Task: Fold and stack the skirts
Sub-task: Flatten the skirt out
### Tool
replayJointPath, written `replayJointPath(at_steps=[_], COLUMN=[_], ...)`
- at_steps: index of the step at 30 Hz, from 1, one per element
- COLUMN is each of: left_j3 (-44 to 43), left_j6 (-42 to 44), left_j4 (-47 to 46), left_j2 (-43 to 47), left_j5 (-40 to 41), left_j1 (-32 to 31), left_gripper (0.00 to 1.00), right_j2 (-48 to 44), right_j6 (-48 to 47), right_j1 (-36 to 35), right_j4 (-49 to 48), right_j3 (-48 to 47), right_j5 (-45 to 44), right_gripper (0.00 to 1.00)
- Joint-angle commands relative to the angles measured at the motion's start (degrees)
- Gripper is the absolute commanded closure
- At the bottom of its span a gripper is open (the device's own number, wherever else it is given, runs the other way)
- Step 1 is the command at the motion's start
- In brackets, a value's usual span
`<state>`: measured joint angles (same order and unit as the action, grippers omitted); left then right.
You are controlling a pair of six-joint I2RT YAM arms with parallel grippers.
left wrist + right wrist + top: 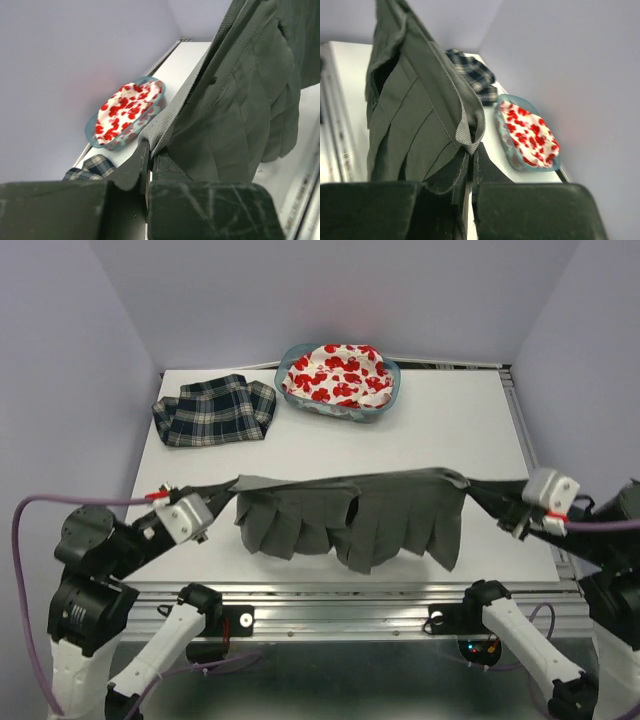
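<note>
I will move my left gripper outward and down to the bare tabletop by the basket, so that it flattens the dangling pleats and lets go of the waistband (165,127).
The grey pleated skirt (350,520) hangs stretched between both arms above the table's near half, its pleats dangling. My left gripper (225,490) is shut on the left end of its waistband (165,127). My right gripper (480,492) is shut on the right end of the waistband (470,135). The plaid skirt (215,410) lies folded at the far left of the table, and shows in the wrist views as the plaid skirt (90,167) and the plaid skirt (475,75). The white skirt with red print (337,375) fills the teal basket (385,405).
The teal basket (92,135) stands at the table's far centre, near the back wall; in the right wrist view the basket (507,145) lies right of the held cloth. The white table (450,420) ends in a metal rail (350,592) at the near edge.
</note>
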<state>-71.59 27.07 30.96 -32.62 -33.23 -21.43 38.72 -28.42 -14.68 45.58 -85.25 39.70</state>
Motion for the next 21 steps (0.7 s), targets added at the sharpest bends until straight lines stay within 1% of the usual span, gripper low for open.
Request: replayJointPath(at_steps=[1,3,4,5,7,8,9,10,11,12,13,16,17,19,20,21], left_j3=[1.0,3.5,4.5,7.5,8.3,7.4,7.6,8.0,9.3,9.9,10.4,10.6,9.6,7.1,4.5,2.8], left_j6=[-0.1,0.4,1.3,2.5,-1.6,-2.1,-2.5,-3.2,-3.3,-2.8,-3.1,-3.7,-3.8,-3.5,-3.3,-3.2], left_j4=[9.7,11.1,12.5,12.9,9.8,9.8,9.0,7.0,5.5,4.1,0.5,-6.7,-9.0,-9.8,-10.2,-10.3], left_j2=[5.5,7.3,7.6,7.6,5.0,-1.2,-4.7,-7.7,-13.8,-16.7,-22.1,-31.0,-37.9,-45.4,-52.0,-55.1], left_j5=[2.0,1.4,1.2,1.2,6.7,8.3,12.3,14.7,16.3,17.2,17.4,20.3,22.5,24.4,25.4,26.5], left_j1=[1.7,3.3,3.9,4.5,5.2,5.2,5.2,5.1,5.1,5.1,5.0,4.2,4.2,4.2,4.2,4.3], left_gripper=[1.0,1.0,1.0,1.0,1.0,1.0,1.0,1.0,1.0,1.0,1.0,1.0,1.0,1.0,1.0,1.0], right_j2=[-10.2,-13.4,-15.0,-15.0,-13.2,-9.1,-6.4,-3.2,3.5,7.1,14.3,24.3,30.5,36.5,39.2,41.8], right_j6=[-6.5,-5.7,-4.2,-2.2,0.6,1.3,2.1,2.4,2.3,2.4,2.9,2.4,2.0,1.6,1.7,2.1], right_j1=[4.1,6.0,6.6,6.6,6.6,6.6,6.6,6.6,6.6,6.6,6.6,6.6,6.6,6.6,6.6,6.6], right_j4=[5.6,4.3,3.3,-0.8,-4.8,-7.9,-9.5,-11.1,-14.5,-16.2,-19.3,-23.1,-24.6,-25.5,-26.2,-26.3], right_j3=[8.6,13.6,18.0,20.3,24.2,27.7,29.2,30.5,32.3,32.5,32.3,31.2,30.4,29.1,28.4,27.4], right_j5=[1.2,2.2,2.0,1.3,-1.6,-2.6,-4.0,-7.1,-8.7,-10.2,-12.8,-15.5,-16.1,-19.0,-20.0,-21.4], right_gripper=[0.99,0.99,0.99,0.99,0.99,0.99,0.99,0.99,0.99,0.99,0.99,0.99,0.99,0.99,0.99,0.99])
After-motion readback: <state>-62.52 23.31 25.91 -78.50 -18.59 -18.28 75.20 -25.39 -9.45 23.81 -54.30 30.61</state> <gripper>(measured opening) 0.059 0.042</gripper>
